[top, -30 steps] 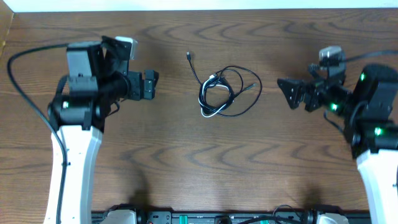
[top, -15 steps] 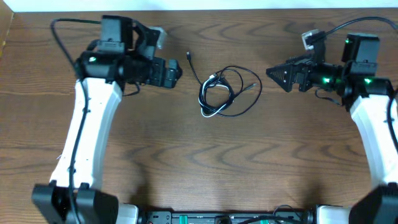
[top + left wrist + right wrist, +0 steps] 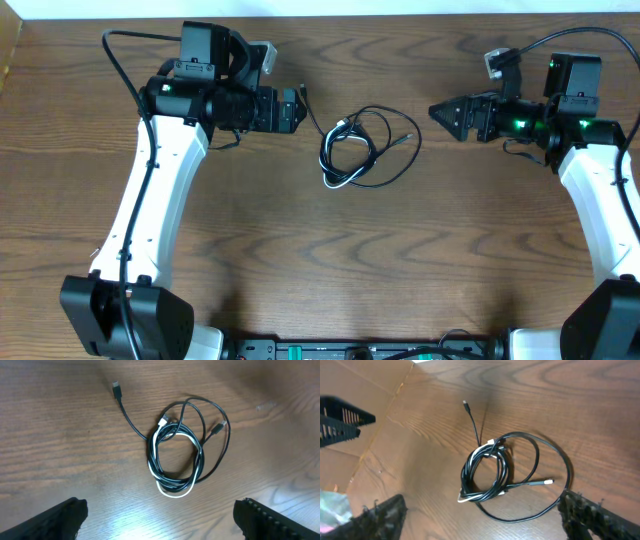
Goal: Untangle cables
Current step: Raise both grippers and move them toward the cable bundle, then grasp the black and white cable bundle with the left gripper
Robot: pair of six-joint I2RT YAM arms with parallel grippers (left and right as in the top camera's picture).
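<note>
I need to move my left gripper down toward the tangle and put its fingers around the side of the coil that faces it, where black and white cords are packed together.
The cables [image 3: 352, 148] lie in a coiled tangle at the table's centre: black cords wound with one white cord, a loose black end [image 3: 304, 92] trailing to the upper left. The tangle also shows in the left wrist view [image 3: 180, 455] and the right wrist view [image 3: 495, 472]. My left gripper [image 3: 298, 110] is open and empty, just left of the tangle beside the trailing plug. My right gripper [image 3: 440, 115] is open and empty, to the right of the tangle. Both hover apart from the cables.
The brown wooden table [image 3: 320, 270] fills the view. A pale wall edge [image 3: 320, 8] runs along the back. In the right wrist view my left gripper's black fingers [image 3: 340, 420] show at far left, over a cardboard-coloured surface [image 3: 350, 380].
My left arm has swung up and right, bringing its gripper close to the tangle's trailing end. My right arm lowered and extended toward the tangle. The cables have not moved.
</note>
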